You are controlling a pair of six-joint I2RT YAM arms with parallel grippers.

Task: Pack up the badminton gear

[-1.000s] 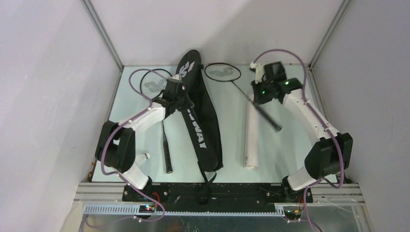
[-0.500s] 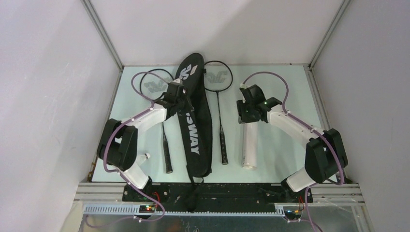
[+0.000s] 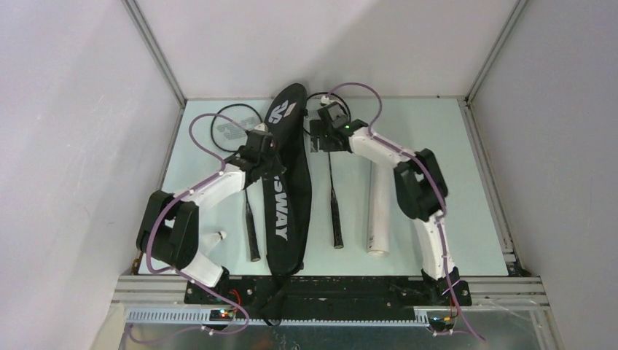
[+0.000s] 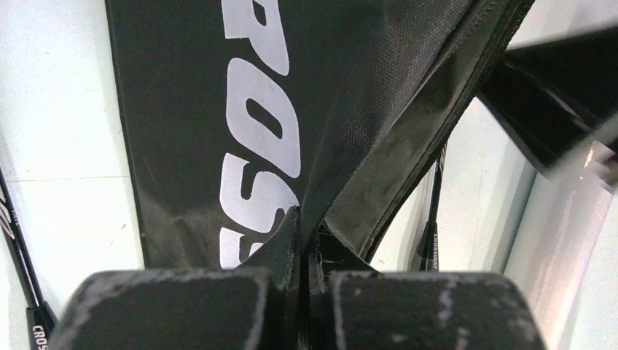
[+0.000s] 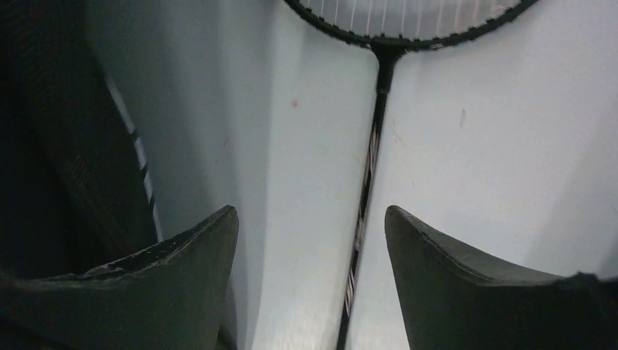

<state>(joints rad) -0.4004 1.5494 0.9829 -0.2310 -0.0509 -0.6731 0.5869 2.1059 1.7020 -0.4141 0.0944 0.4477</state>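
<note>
My right gripper comes down to the racket's thin shaft next, moving away from the bag.
The black CROSSWAY racket bag lies lengthwise in the middle of the table. My left gripper is shut on a fold of the bag's edge, its jaws pinching the fabric. One racket lies left of the bag. The other racket lies right of it, with its head at the back. My right gripper hovers open over that racket's shaft, which runs between the fingers, nearer the right one. The white tube lies further right.
Grey walls with metal rails close in the table on three sides. The bag's strap hangs over the front edge between the arm bases. A small white thing sits by the left arm's lower link.
My right gripper swung from the back right across to the racket beside the bag and opened. That racket now lies straight instead of slanted. The bag shifted slightly left under my left gripper.
</note>
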